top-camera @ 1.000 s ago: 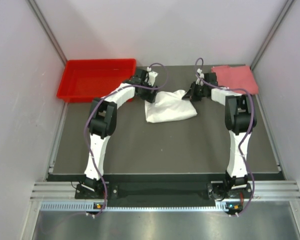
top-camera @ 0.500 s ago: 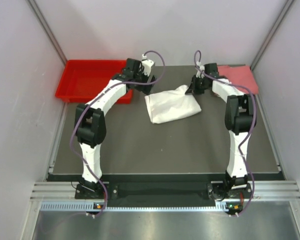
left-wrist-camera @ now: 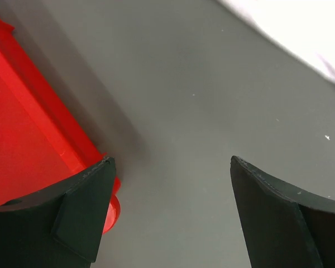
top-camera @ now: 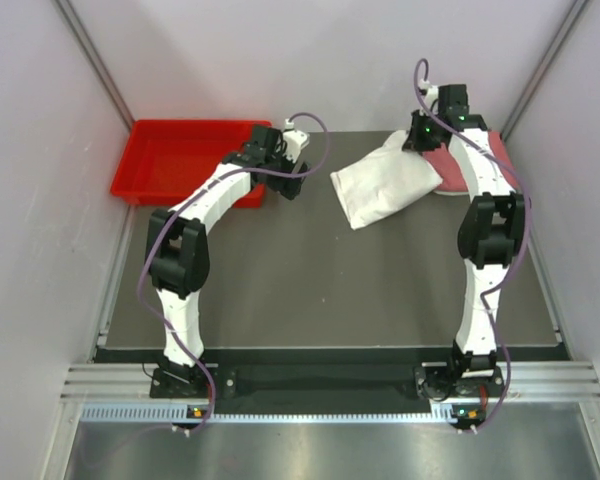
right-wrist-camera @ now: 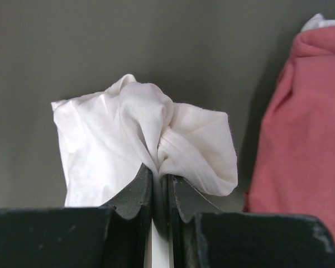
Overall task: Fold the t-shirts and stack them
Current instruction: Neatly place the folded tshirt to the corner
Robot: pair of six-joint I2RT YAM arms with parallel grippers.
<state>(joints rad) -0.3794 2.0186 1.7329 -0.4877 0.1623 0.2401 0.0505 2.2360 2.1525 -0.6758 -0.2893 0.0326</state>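
Note:
The white t-shirt covers mostly bare table, so I will move my right gripper to the right in the top view, over the pink-red shirt, and let go.
The folded white t-shirt lies at the back of the table, its right end lifted onto the pink-red folded t-shirt at the back right. My right gripper is shut on a bunched edge of the white t-shirt; the pink-red t-shirt shows to its right in the right wrist view. My left gripper is open and empty above bare table, apart from the white shirt, whose edge shows at the top right of the left wrist view. No logo shows.
A rigid red plastic bin stands at the back left; its corner is right beside my left gripper's left finger. Grey walls close in the table on three sides.
My right gripper has dragged the white t-shirt right and back, onto the edge of the pink-red one. My left gripper has let go of it and stayed near the bin.

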